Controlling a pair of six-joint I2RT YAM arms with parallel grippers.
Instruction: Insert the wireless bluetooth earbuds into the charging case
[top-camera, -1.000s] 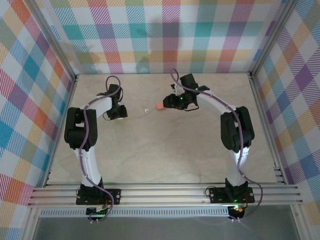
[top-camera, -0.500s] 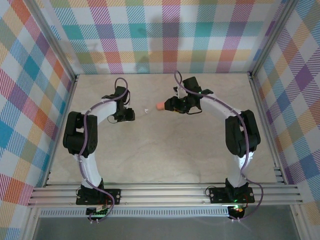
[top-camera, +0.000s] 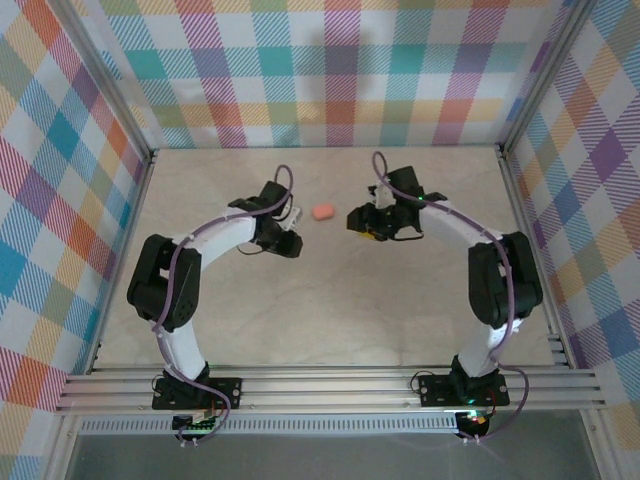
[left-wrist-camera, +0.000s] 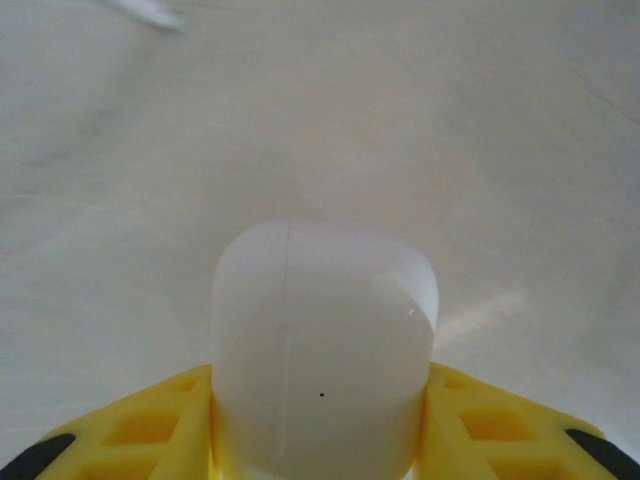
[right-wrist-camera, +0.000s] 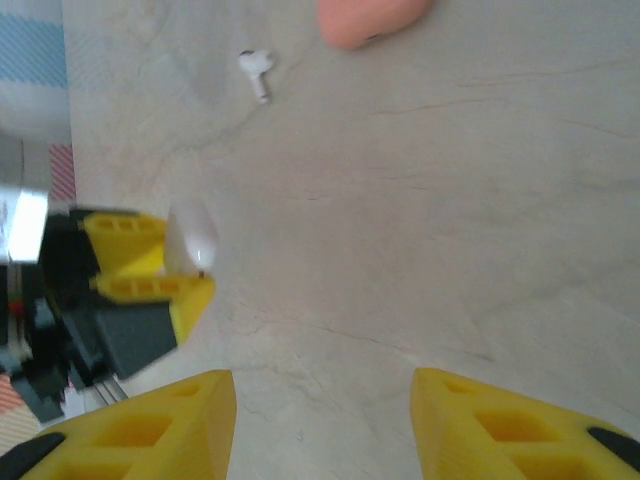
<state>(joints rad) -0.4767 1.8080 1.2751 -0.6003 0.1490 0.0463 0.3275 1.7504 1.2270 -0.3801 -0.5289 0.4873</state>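
Observation:
Next, my left gripper moves back and down to release the white case (left-wrist-camera: 325, 330) on the bare tabletop between the arms.
My left gripper (left-wrist-camera: 320, 405) is shut on a smooth white charging case (left-wrist-camera: 325, 330), which stands closed between its yellow fingers (left-wrist-camera: 150, 435) and is held just above the table. In the top view that gripper (top-camera: 287, 241) is left of centre. The right wrist view shows the same white case (right-wrist-camera: 192, 240) from the side. My right gripper (right-wrist-camera: 322, 410) is open over bare table, with nothing between its fingers. From above, it (top-camera: 358, 220) sits just right of a salmon-pink case (top-camera: 322, 211) that lies free. One white earbud (right-wrist-camera: 257, 70) lies near the pink case (right-wrist-camera: 368, 15).
The table (top-camera: 330, 310) is pale marble-patterned, walled by checked panels with aluminium posts. An aluminium rail (top-camera: 330, 385) runs along the near edge, where both arm bases are bolted. Open tabletop lies between the arms and the rail.
My left arm has swung right toward the centre, carrying the white case. My right gripper has drawn back to the right, away from the pink case, which stays on the table.

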